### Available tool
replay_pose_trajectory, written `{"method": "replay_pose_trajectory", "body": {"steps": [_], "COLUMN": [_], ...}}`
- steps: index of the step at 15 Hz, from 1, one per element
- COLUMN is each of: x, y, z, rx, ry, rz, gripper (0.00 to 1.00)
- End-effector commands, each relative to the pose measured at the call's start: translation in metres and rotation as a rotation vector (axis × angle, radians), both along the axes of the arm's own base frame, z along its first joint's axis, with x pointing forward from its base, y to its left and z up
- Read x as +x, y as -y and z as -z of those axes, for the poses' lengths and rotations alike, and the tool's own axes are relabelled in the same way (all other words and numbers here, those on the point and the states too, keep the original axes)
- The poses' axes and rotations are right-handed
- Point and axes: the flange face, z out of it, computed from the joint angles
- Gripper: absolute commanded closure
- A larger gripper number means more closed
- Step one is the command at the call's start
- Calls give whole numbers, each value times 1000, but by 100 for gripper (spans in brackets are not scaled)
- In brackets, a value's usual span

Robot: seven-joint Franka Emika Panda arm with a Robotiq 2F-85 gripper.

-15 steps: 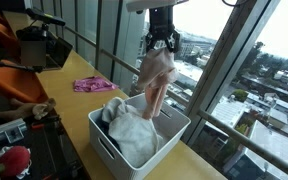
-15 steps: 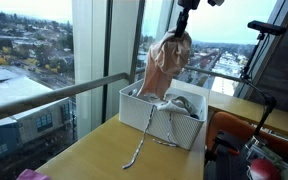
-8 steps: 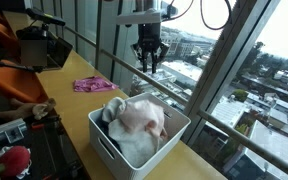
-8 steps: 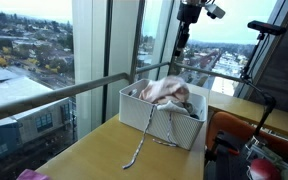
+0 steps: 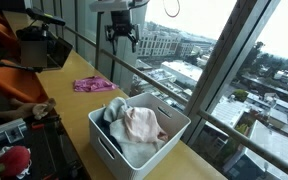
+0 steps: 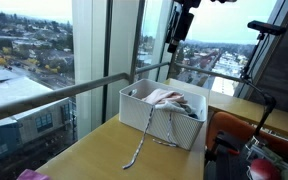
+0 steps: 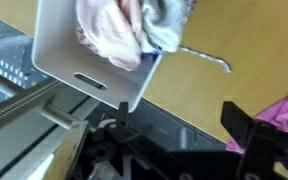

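I will next move my gripper toward the right in the wrist view and lower it onto the folds of the magenta cloth (image 5: 92,84). The cloth lies below, clear of the basket (image 5: 108,150).
My gripper (image 5: 122,36) hangs high above the yellow table with its jaws open and nothing between them. In both exterior views it is up by the window, away from the white basket (image 5: 108,150). A pale pink cloth (image 5: 140,125) lies crumpled in the basket on top of grey-white laundry (image 5: 114,110). In the wrist view the two dark fingertips (image 7: 246,122) stand wide apart, with the gripper (image 7: 184,125) over the table edge. The basket (image 7: 74,60) and the pink cloth (image 7: 109,30) are at the top of that view. A thin cord (image 6: 139,145) trails out of the basket (image 6: 144,116) onto the table.
A magenta cloth (image 5: 92,85) lies on the table beyond the basket and shows at the wrist view's right edge as the magenta cloth (image 7: 284,110). A window rail and glass run along the table. Chairs and camera gear stand on the room side (image 5: 34,45).
The gripper opened and let go of the pink cloth, which dropped into the basket. The gripper then moved away from the basket toward the magenta cloth.
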Motion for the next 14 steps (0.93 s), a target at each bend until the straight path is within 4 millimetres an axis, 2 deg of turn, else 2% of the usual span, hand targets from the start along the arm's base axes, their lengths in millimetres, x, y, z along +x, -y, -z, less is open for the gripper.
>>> {"method": "replay_pose_trajectory", "body": {"steps": [1,4,5,8,10,14], "x": [-22,-37,-39,-36,-23,21], "y": [-93,-177,-204,-261,-283,-288], "z": [32,57,73,111,143,216], "rx": [97,170,192,256,280,315], "ry": [11,18,20,28,35,29], "rz": [-80,-169,-196,-265,-309,-354], "gripper": [0,0,0,0,0,0]}}
